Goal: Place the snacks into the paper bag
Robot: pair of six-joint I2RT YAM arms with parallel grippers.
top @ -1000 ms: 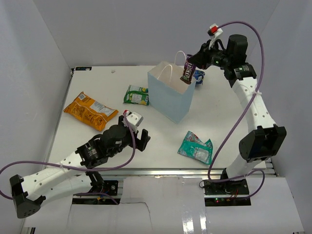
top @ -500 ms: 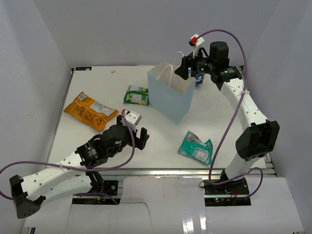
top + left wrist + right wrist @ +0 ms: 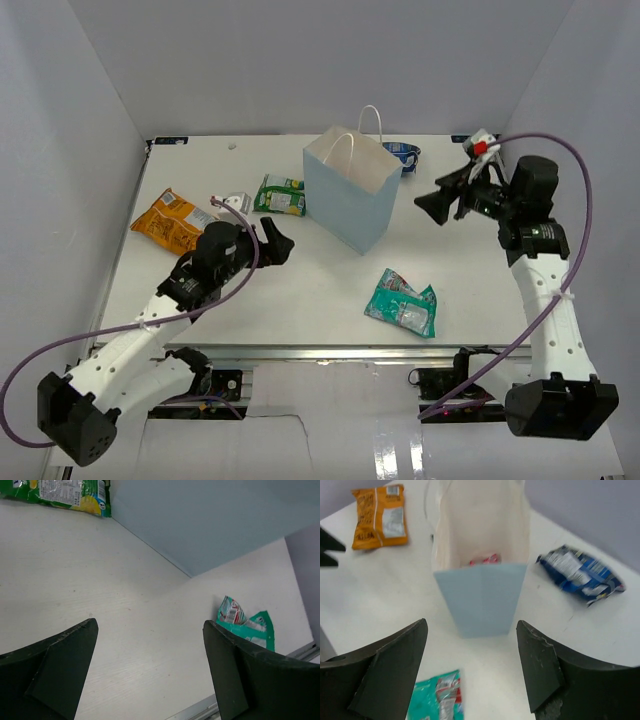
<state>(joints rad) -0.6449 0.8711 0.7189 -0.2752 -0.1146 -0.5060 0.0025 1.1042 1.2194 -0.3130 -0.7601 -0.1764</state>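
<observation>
The other end of the green packet meets the bag, so my left gripper will next move outward and down onto the green packet's near corner (image 3: 258,207).
The light-blue paper bag (image 3: 350,195) stands upright mid-table, and something red (image 3: 485,559) lies at its white bottom. An orange chip bag (image 3: 165,220) lies far left, a green packet (image 3: 280,195) just left of the paper bag, a blue packet (image 3: 405,155) behind it, and a teal packet (image 3: 400,302) near the front. My left gripper (image 3: 280,245) hangs open and empty over bare table, left of the bag. Open and empty as well, my right gripper (image 3: 430,208) is held in the air to the right of the bag (image 3: 480,587), facing it.
White walls close in the table (image 3: 200,300) on the left, back and right. A metal rail (image 3: 330,352) runs along the front edge. In the left wrist view the bag's wall (image 3: 210,520) is close ahead, with the teal packet (image 3: 245,625) at right.
My right gripper held a dark candy bar above the bag, opened, and drew back to the right; the bar is gone from view. My left arm moved toward the bag.
</observation>
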